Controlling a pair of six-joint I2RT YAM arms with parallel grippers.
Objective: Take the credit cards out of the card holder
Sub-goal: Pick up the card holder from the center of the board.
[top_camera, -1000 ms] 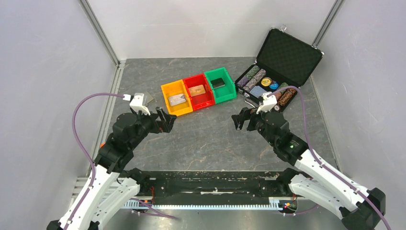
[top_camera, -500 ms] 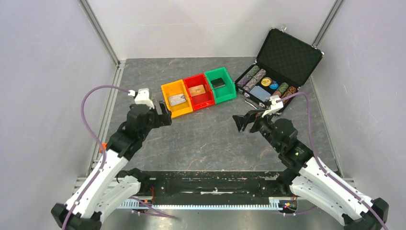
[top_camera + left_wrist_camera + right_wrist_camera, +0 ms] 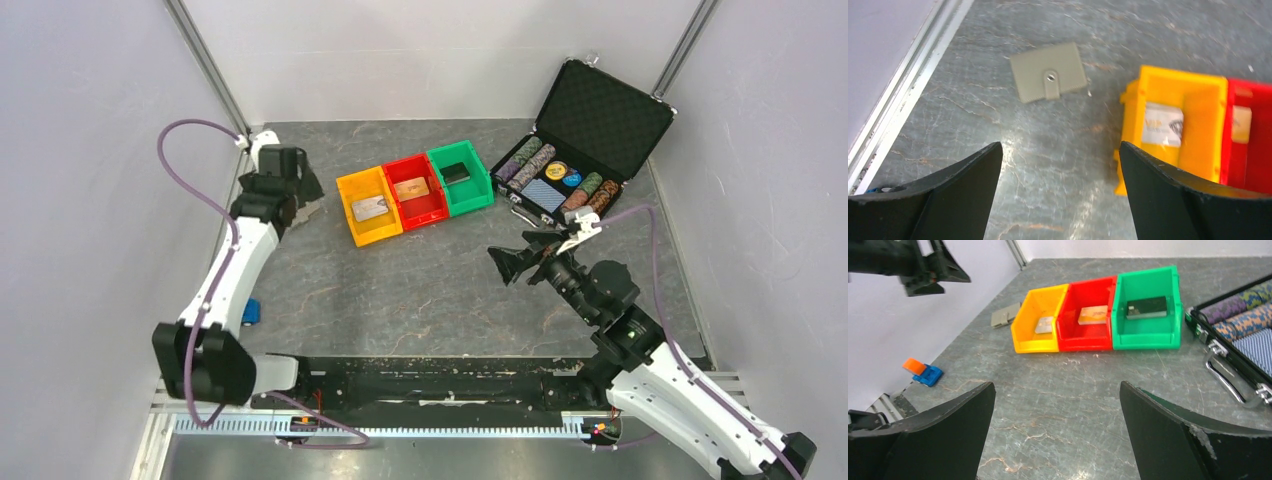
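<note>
My left gripper moves down to the card holder's snap tab (image 3: 1051,86) below it next, with its fingers astride that tab, and closes, since the snap is fastened.
The card holder (image 3: 1048,77) is a flat grey wallet, closed with a snap tab, lying on the table left of the yellow bin (image 3: 1198,90). It also shows in the top view (image 3: 314,207) and the right wrist view (image 3: 1004,316). My left gripper (image 3: 1060,145) is open and empty above the table just short of the holder; in the top view (image 3: 298,188) it partly covers it. My right gripper (image 3: 1057,385) is open and empty over the bare table in front of the bins (image 3: 515,255). One card lies in each bin: silver (image 3: 369,207), orange (image 3: 411,188), dark (image 3: 457,172).
The yellow, red (image 3: 420,190) and green (image 3: 462,178) bins stand in a row mid-table. An open black chip case (image 3: 590,130) is at the back right. A small blue and orange object (image 3: 250,311) lies by the left rail. Walls enclose the table.
My left arm has swung out to the far left and reached over the card holder. My right gripper has drawn back a little toward the near right. Both stay open.
</note>
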